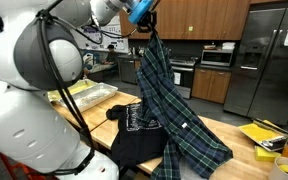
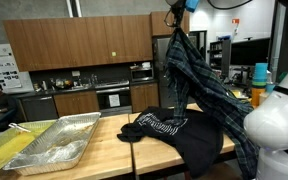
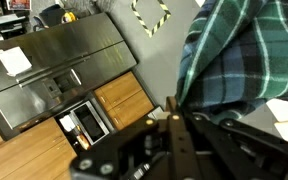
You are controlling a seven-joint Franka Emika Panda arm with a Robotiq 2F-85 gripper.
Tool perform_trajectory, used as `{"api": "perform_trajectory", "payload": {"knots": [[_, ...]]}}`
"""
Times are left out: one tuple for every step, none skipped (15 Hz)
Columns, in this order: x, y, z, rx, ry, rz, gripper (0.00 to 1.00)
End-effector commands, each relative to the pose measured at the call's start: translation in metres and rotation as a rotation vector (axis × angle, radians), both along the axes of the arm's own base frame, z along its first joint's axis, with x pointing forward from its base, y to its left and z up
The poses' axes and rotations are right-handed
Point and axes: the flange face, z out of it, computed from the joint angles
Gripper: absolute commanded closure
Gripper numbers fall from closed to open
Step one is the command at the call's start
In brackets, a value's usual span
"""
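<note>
My gripper should next move outward, still high, over the black shirt and release the plaid shirt there, because the plaid shirt's lower end already lies on the table.
My gripper is high above the wooden table and is shut on a green and blue plaid shirt. The shirt hangs from it, with its lower end draped on the table. It shows in both exterior views; there the gripper is at the top. In the wrist view the jaws are closed on the plaid cloth. A black shirt with white print lies on the table under the hanging shirt, also seen in an exterior view.
A foil baking tray lies on the wooden table, also seen in an exterior view. A yellow object lies at the table's far end. Kitchen cabinets, ovens and a steel fridge stand behind.
</note>
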Motion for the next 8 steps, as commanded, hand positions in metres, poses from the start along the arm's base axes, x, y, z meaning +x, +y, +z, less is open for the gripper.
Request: {"api": "perform_trajectory", "payload": {"knots": [[0.015, 0.045, 0.024, -0.05, -0.007, -0.006, 1.0], [0.019, 0.058, 0.027, -0.065, -0.004, -0.006, 1.0], [0.022, 0.071, 0.029, -0.078, 0.0, -0.005, 1.0], [0.025, 0.082, 0.031, -0.092, 0.005, -0.003, 1.0], [0.03, 0.094, 0.033, -0.099, 0.015, 0.0, 1.0], [0.034, 0.104, 0.033, -0.111, 0.023, 0.001, 1.0], [0.06, 0.105, 0.019, -0.125, 0.037, 0.001, 1.0], [0.072, 0.111, 0.013, -0.137, 0.049, 0.004, 1.0]]}}
